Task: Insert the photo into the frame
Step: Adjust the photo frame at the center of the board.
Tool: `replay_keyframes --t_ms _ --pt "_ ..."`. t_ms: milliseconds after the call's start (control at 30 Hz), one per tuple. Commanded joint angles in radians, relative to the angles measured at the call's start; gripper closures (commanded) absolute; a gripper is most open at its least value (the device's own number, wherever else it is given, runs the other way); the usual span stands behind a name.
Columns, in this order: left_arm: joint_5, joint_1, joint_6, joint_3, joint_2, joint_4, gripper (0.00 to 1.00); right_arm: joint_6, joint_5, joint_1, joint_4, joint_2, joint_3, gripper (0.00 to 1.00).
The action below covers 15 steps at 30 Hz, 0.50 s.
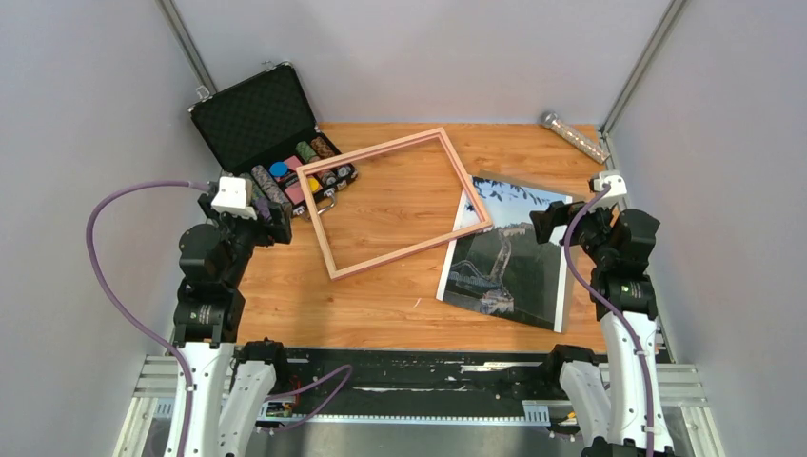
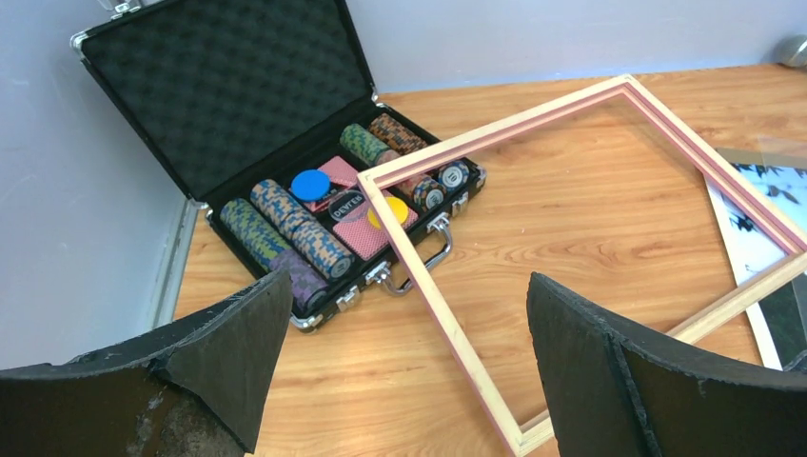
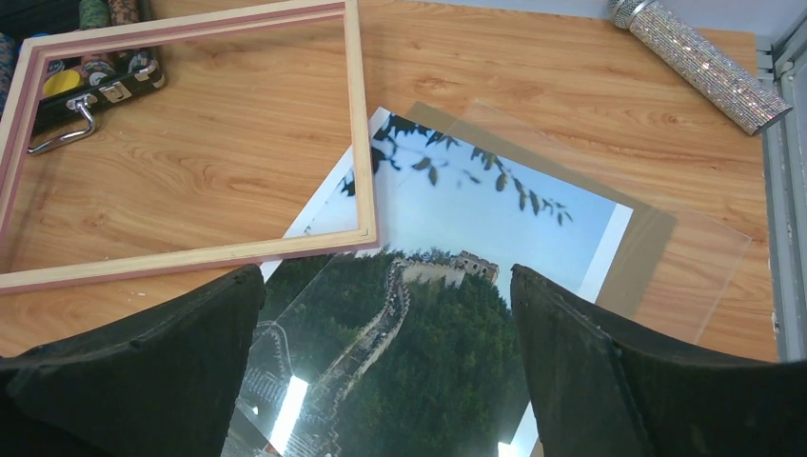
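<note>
I will move my right gripper outward across the photo [image 1: 509, 257] next and down onto the frame's photo-side bar [image 1: 464, 176], because that bar is below my gripper, to its left in the top view.
The frame [image 1: 371, 150] lies flat and askew on the middle of the table, wood side up with a pink edge. Its right corner overlaps the photo [image 1: 509, 257], a Great Wall print lying flat at the right. My left gripper [image 1: 274, 221] is open and empty, above the table left of the frame. In the left wrist view its jaws [image 2: 409, 362] stand wide apart, with the frame's left rail [image 2: 447, 314] seen ahead between them. My right gripper [image 1: 547, 224] is open and empty at the photo's right side. In the right wrist view it [image 3: 385, 362] hovers over the photo [image 3: 447, 324].
An open black foam-lined case [image 1: 252, 119] with poker chips stands at the back left, and the frame's left corner lies over its front edge. A glittery tube [image 1: 574, 136] lies at the back right. A brown board [image 3: 647, 238] and a clear sheet [image 3: 714, 276] stick out from the photo.
</note>
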Motion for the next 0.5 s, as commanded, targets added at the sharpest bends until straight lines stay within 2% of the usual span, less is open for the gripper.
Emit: replay_keyframes --t_ms 0,467 --pt "0.006 0.008 -0.009 -0.008 -0.003 0.017 0.0 -0.006 -0.036 -0.003 0.013 -0.004 0.019 0.0" --pt "0.009 0.008 0.039 0.016 0.005 -0.018 0.0 0.0 -0.065 -0.004 0.013 0.042 0.031 0.0"
